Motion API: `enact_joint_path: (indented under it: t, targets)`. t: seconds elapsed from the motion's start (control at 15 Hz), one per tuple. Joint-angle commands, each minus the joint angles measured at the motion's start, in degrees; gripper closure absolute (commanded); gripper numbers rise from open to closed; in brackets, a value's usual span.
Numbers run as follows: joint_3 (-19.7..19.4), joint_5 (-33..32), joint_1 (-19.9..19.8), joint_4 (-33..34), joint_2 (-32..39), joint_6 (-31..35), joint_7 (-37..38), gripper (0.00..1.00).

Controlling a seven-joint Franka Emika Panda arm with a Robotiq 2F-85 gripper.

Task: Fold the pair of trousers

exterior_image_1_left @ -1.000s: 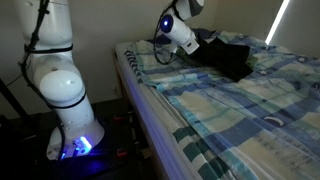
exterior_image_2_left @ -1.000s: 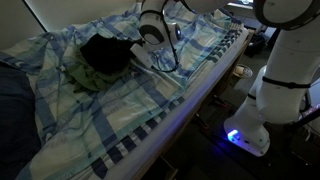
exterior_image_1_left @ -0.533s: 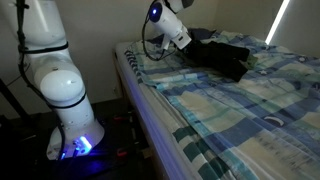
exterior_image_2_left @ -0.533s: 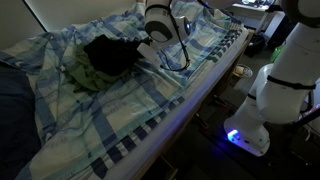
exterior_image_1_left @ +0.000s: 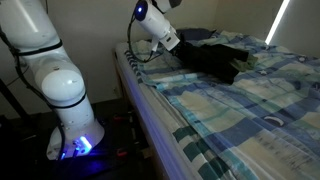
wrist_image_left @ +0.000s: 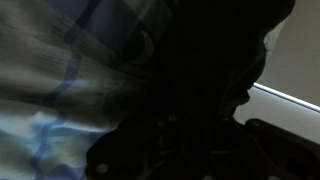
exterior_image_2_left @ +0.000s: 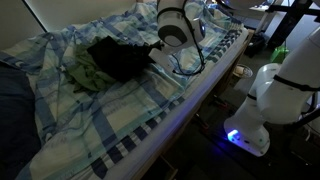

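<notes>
The robot's gripper will next pull back toward the bed edge nearest the robot base and let go of the black cloth (wrist_image_left: 200,90) there, because the trousers lie bunched in a heap.
The pair of trousers (exterior_image_1_left: 215,58) is a black rumpled heap on the checked bedsheet, shown in both exterior views (exterior_image_2_left: 118,60). One edge is stretched out toward my gripper (exterior_image_1_left: 185,47), which sits low at the garment's near edge (exterior_image_2_left: 152,58). The jaws appear shut on that edge. In the wrist view black cloth (wrist_image_left: 200,90) fills most of the picture and hides the fingers; a strip of bedsheet (wrist_image_left: 50,70) shows at the left.
The blue-and-white checked bedsheet (exterior_image_1_left: 240,110) covers the bed. A green cloth (exterior_image_2_left: 85,75) lies beside the trousers. A dark blue pillow (exterior_image_2_left: 12,100) is at the bed's end. The bed edge (exterior_image_1_left: 140,95) and the robot base (exterior_image_1_left: 65,100) stand close together.
My gripper has moved toward the bed's edge. The near edge of the trousers has come along with it and the heap has stretched out.
</notes>
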Motion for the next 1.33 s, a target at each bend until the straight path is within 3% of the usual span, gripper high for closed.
enact_joint_path:
  t: [0.0, 0.07, 0.53, 0.6, 0.8, 0.87, 1.27]
  targets:
    - [-0.78, -1.65, 3.02, -6.51, -7.59, 1.85, 1.88, 0.96]
    - [6.32, -8.76, -2.7, -8.86, -9.13, 1.75, 10.37, 0.96]
    - [13.74, -32.75, -5.92, -21.34, -18.43, -0.13, 37.53, 0.96]
    - [9.38, -29.82, -1.75, -20.96, -18.55, 1.11, 33.35, 0.96]
    - [7.44, -32.43, -1.67, -20.02, -18.32, -1.75, 34.02, 0.96]
    - [9.47, -31.07, -2.6, -19.96, -16.44, -0.03, 33.51, 0.85]
    - [8.0, -31.89, -2.08, -19.92, -16.73, -0.79, 33.51, 0.85]
